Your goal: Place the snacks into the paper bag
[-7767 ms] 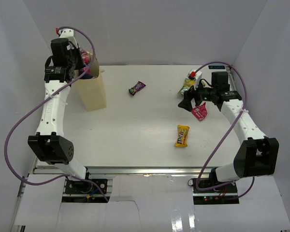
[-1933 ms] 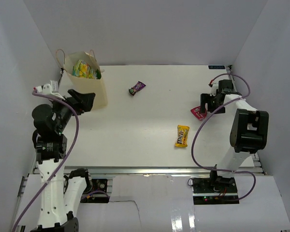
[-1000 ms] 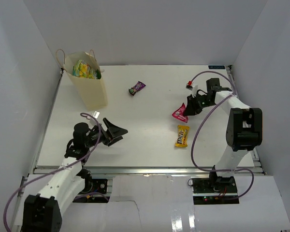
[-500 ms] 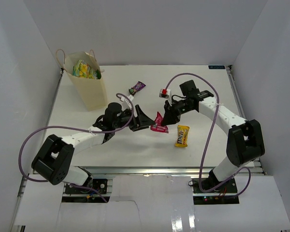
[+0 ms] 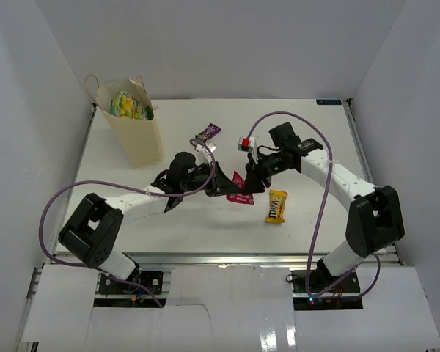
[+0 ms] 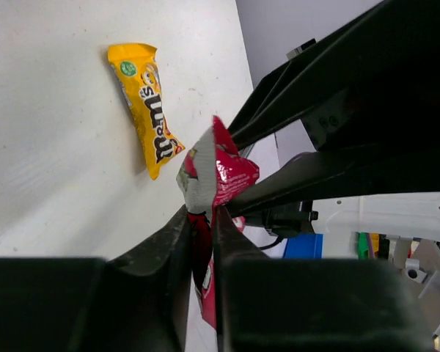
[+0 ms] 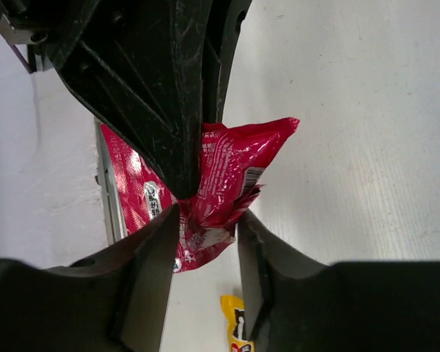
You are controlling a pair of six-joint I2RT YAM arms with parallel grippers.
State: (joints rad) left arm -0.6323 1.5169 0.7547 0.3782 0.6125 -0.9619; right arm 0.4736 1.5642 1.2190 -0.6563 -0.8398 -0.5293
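The packet goes up and outward in my left gripper over the bag's opening (image 5: 127, 100) next for its release, since the tall paper bag stands open at the top.
A red-pink snack packet (image 5: 239, 189) hangs above the table's middle between both grippers. My left gripper (image 5: 229, 185) is shut on one end of it; in the left wrist view the packet (image 6: 218, 172) is pinched flat between the jaws (image 6: 200, 213). My right gripper (image 5: 250, 179) faces it, and its jaws (image 7: 207, 220) stand apart around the crumpled packet (image 7: 235, 165). A yellow packet (image 5: 277, 205) lies on the table to the right. A dark purple packet (image 5: 207, 133) lies further back. The paper bag (image 5: 138, 136) stands at the back left with a green-yellow packet (image 5: 128, 105) in its mouth.
White walls close in the table on the left, right and back. The left arm's fingers (image 7: 169, 95) fill the top of the right wrist view. The right arm's purple cable (image 5: 317, 213) loops over the table's right side.
The left gripper has shut on the red-pink packet, and the right gripper's jaws have widened around it. Both grippers have drawn closer together over the middle of the table.
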